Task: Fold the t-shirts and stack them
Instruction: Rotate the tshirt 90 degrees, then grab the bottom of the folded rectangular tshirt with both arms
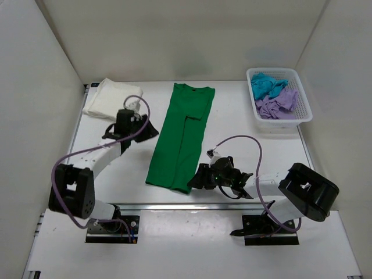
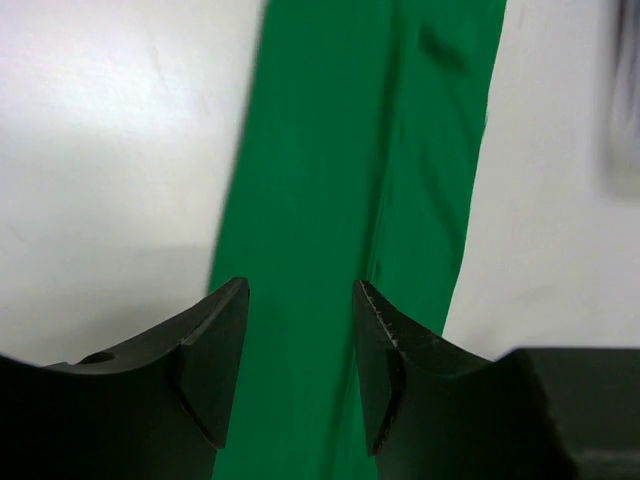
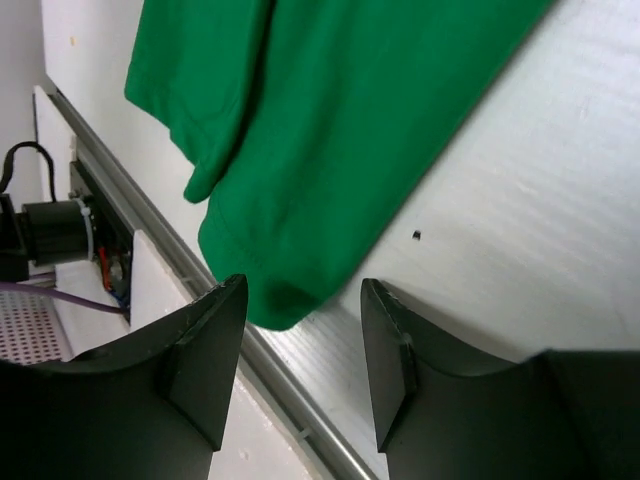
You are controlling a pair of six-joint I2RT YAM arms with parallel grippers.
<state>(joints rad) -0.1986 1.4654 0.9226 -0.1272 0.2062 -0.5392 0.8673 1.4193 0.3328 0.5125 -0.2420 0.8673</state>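
My right gripper's fingers are on either side of the other corner, so next I need to move my left gripper back and down to the green t-shirt's loose near corner (image 1: 149, 180), which lies below it toward the bar.
The bright green t-shirt (image 1: 181, 135) lies folded into a long narrow strip down the middle of the table. It also shows in the left wrist view (image 2: 360, 200) and the right wrist view (image 3: 320, 130). The cream-white t-shirt (image 1: 110, 99) lies folded at the back left. The teal t-shirt (image 1: 267, 86) and lilac t-shirt (image 1: 279, 104) lie crumpled in the basket. My left gripper (image 1: 148, 129) is open and empty beside the strip's left edge (image 2: 300, 300). My right gripper (image 1: 197, 177) is open and empty at the strip's near right corner (image 3: 300, 300).
The white lattice basket (image 1: 302, 113) stands at the back right. White walls enclose the table on three sides. A metal rail (image 3: 200, 290) runs along the table's near edge, just below the green shirt's hem.
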